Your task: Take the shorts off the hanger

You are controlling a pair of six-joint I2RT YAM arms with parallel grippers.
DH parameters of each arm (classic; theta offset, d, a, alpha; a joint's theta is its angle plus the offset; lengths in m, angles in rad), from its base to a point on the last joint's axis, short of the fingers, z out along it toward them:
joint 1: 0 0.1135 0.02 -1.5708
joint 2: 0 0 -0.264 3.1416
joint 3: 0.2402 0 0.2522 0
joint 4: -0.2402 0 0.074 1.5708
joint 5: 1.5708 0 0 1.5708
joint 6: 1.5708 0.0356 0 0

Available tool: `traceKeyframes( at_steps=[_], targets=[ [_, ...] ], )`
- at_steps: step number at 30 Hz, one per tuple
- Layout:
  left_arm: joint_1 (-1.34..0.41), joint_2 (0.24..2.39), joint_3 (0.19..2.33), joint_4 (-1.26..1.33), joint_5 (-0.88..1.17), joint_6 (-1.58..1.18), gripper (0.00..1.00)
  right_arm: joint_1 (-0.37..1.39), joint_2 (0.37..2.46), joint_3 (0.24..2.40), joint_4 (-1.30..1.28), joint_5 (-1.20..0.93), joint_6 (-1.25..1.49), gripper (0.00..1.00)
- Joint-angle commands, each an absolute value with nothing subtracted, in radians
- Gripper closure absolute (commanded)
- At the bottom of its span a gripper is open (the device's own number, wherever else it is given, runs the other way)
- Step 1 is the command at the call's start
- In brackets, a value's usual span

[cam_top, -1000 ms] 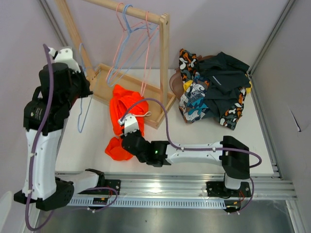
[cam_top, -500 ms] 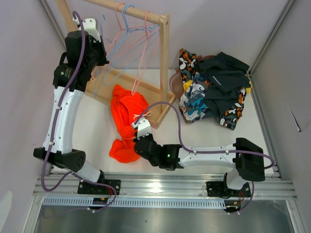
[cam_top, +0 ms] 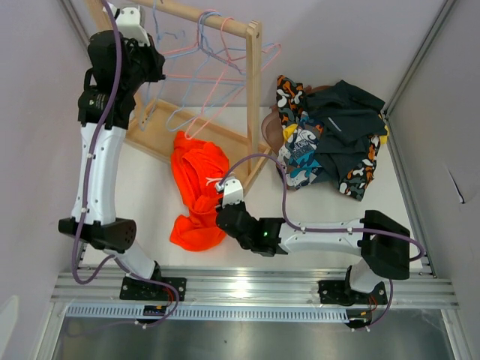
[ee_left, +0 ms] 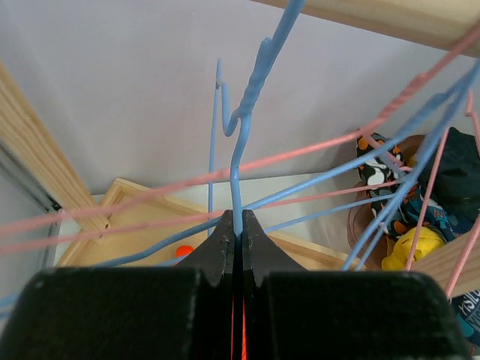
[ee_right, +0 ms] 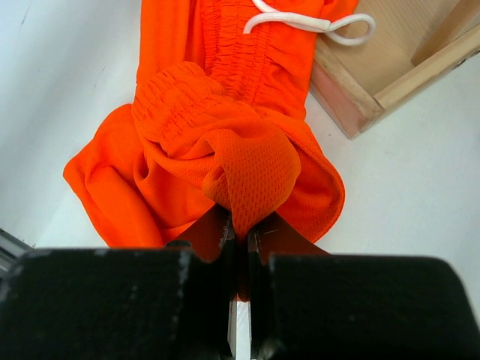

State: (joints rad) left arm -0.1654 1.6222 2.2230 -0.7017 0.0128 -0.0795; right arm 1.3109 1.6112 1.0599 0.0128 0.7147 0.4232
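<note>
The orange shorts lie off the blue hanger, so I will next move my left gripper along the rack's bar point(cam_top: 202, 15) toward the other hangers point(cam_top: 214, 67) and let go of the blue hanger there.
The bright orange shorts point(cam_top: 196, 191) lie crumpled on the table in front of the wooden rack base point(cam_top: 161, 142). They also fill the right wrist view point(ee_right: 225, 142). My right gripper point(cam_top: 227, 206) point(ee_right: 238, 225) is shut on a fold of them. My left gripper point(cam_top: 142, 41) point(ee_left: 238, 225) is raised by the rack's rail point(cam_top: 202, 15) and is shut on the wire of a blue hanger point(ee_left: 244, 120). Several empty pink and blue hangers point(cam_top: 214, 67) hang swinging on the rail. The black, camouflage and teal-print shorts point(cam_top: 330, 139) lie piled at the back right; a yellow bit point(ee_left: 409, 247) shows there.
The wooden rack's upright post point(cam_top: 255, 97) stands between the orange shorts and the pile. Grey walls close in on the left, back and right. An aluminium rail point(cam_top: 262, 289) runs along the near edge by the arm bases.
My left arm has lifted the blue hanger from low at the left up to the rail, and the hangers now swing. My right gripper has dragged the orange shorts slightly right.
</note>
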Motion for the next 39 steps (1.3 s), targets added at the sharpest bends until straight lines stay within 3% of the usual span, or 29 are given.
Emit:
traceKeyframes(
  at_steps=[1, 9, 22, 39],
  targets=[
    [-0.138, 1.68, 2.301, -0.672, 0.084, -0.113, 1.0, 1.301, 1.565, 1.049, 0.066, 0.724, 0.449, 1.0],
    [-0.129, 1.628, 2.136, -0.546, 0.156, -0.115, 1.0, 1.289, 1.555, 1.023, 0.075, 0.713, 0.462, 1.0],
    [-0.129, 1.612, 2.117, -0.459, 0.253, -0.147, 1.0, 1.289, 1.577, 1.026, 0.075, 0.707, 0.465, 1.0],
    [-0.129, 1.796, 2.333, -0.578, 0.324, -0.183, 1.0, 1.289, 1.585, 1.026, 0.069, 0.706, 0.477, 1.0]
  ],
)
